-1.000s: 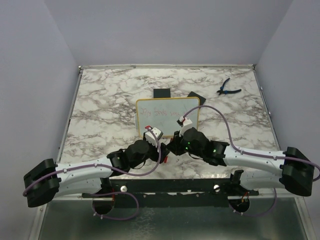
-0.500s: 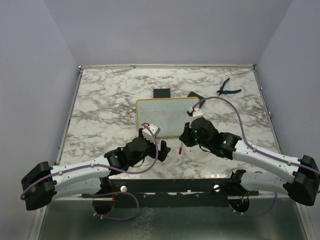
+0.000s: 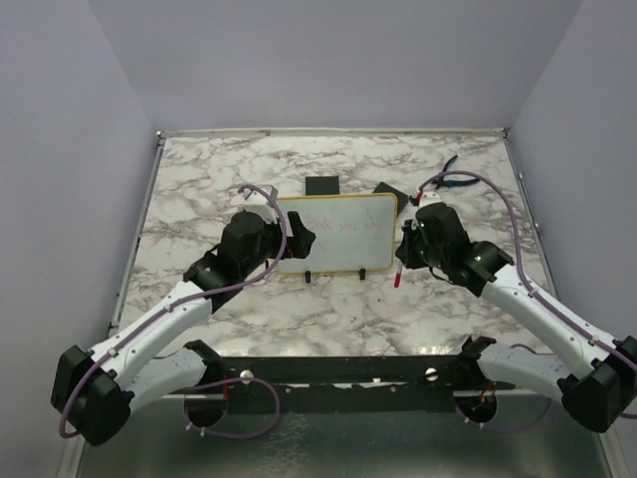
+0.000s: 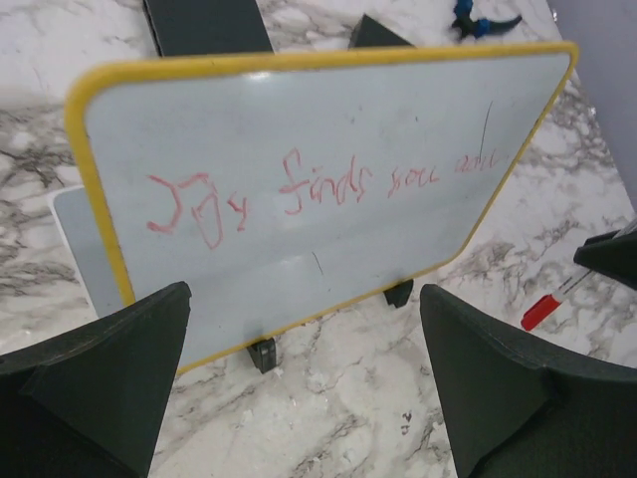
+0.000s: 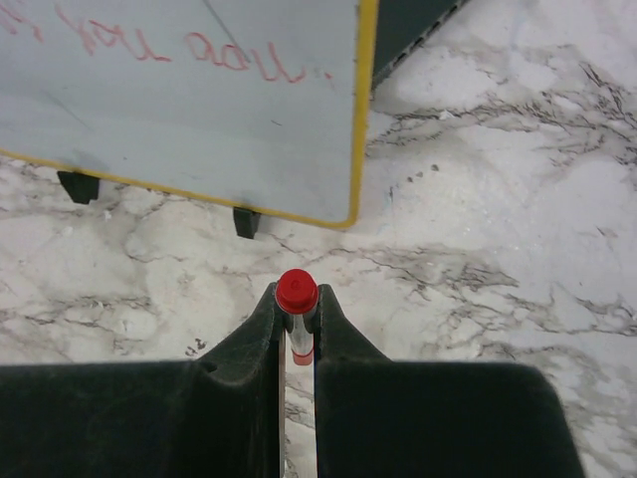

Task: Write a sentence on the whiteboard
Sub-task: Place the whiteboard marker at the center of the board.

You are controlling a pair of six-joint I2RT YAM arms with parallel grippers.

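My right gripper should next move away from the whiteboard (image 3: 343,231) and down to the bare marble beside it to release the marker, because the red sentence runs across the whiteboard's front side.
The whiteboard (image 3: 343,231) stands on two black feet mid-table, yellow-framed. The red sentence (image 4: 328,184) runs across its face; its end also shows in the right wrist view (image 5: 199,45). My left gripper (image 3: 299,239) is at the board's left end, open and empty. In the left wrist view (image 4: 304,294) its jaws stand wide apart just in front of the board (image 4: 328,129). My right gripper (image 3: 403,254) is off the board's right end, shut on a red-capped marker (image 5: 297,291) that points down (image 3: 397,276). The board's lower right corner (image 5: 299,149) is ahead of it.
Blue pliers (image 3: 453,177) lie at the back right. Two small black squares (image 3: 321,186) (image 3: 390,191) lie behind the board. Grey walls close in the marble table (image 3: 199,179) on three sides.
The left arm has swung from in front of the board to its left end. The right arm has moved right with the marker, off the board. The board has stayed in place.
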